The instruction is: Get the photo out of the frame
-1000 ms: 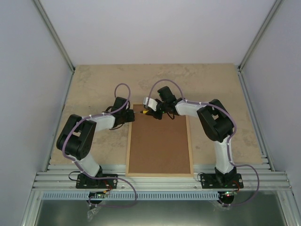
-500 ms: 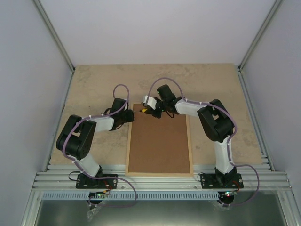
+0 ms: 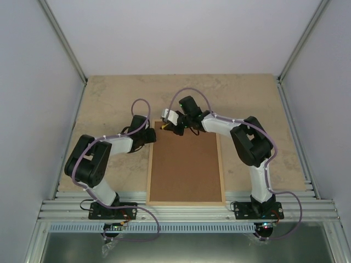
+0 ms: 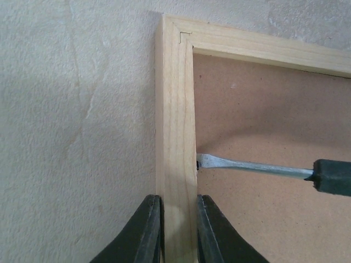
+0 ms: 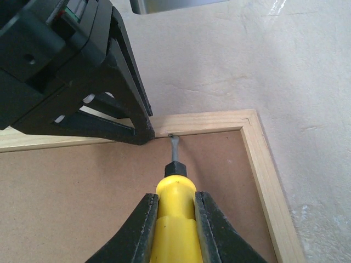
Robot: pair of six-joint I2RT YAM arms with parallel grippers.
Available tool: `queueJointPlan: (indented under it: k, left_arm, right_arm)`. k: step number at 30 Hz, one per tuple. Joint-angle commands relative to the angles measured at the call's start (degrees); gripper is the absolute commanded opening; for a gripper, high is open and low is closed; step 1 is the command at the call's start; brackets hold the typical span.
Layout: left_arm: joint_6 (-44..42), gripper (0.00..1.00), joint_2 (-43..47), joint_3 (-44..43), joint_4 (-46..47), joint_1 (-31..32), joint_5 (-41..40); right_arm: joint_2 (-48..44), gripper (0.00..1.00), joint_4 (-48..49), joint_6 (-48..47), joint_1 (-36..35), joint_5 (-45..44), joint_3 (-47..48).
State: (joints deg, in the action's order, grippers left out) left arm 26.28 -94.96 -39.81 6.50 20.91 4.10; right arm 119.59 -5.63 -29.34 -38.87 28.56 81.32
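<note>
My right gripper moves across the backing board (image 3: 185, 167) next. It then comes down where bare tabletop beside the frame lies to its right in the top view, and releases the screwdriver.
The pale wood frame (image 3: 185, 204) lies face down on the table, its brown backing board (image 3: 185, 167) up. The photo is hidden under the board. My left gripper (image 3: 152, 136) is shut on the frame's left rail (image 4: 176, 137) near the far left corner; one finger is outside, one on the board side. My right gripper (image 3: 176, 127) is shut on a yellow-handled screwdriver (image 5: 174, 216). Its flat blade tip (image 4: 204, 160) touches the inner edge of the left rail, at a small dark clip, just ahead of my left fingers (image 5: 129, 118).
The beige stone-look tabletop (image 3: 109, 98) surrounds the frame. White walls stand left, right and behind. A slotted metal rail (image 3: 186, 211) runs along the near edge by the arm bases.
My right gripper has moved the screwdriver up and to the left, towards the frame's far left corner. The left gripper has kept its hold on the rail.
</note>
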Motion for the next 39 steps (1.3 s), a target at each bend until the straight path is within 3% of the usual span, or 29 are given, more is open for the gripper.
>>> queueJointPlan:
  k: [1, 8, 18, 24, 31, 39]
  left_arm:
    - [2.8, 0.0, 2.6, 1.3, 0.2, 1.6, 6.2]
    - [4.3, 0.02, 5.0, 1.2, -2.0, 1.0, 0.6]
    - [6.6, 0.3, 14.3, 1.2, -6.1, 0.9, -3.8]
    - [8.3, 0.41, 19.0, 3.0, -6.2, 1.0, -5.9]
    - [9.0, 0.53, 20.4, 5.6, -6.1, 0.9, -6.3]
    - [9.1, 0.58, 21.1, 8.0, -5.9, 1.0, -4.9]
  right_arm:
    - [-5.0, 0.0, 7.1, 0.5, -1.9, 2.1, -0.7]
    - [-12.9, 0.0, 7.0, 1.9, -0.7, -2.5, -8.2]
    - [-25.4, 0.01, 15.8, 11.0, 0.8, -12.2, -24.8]
    - [-34.2, 0.0, 23.9, 17.7, 2.7, -16.6, -34.8]
    - [-43.0, 0.0, 30.7, 28.8, 10.9, -24.6, -45.5]
    - [-48.9, 0.02, 39.4, 44.3, 25.6, -26.8, -57.0]
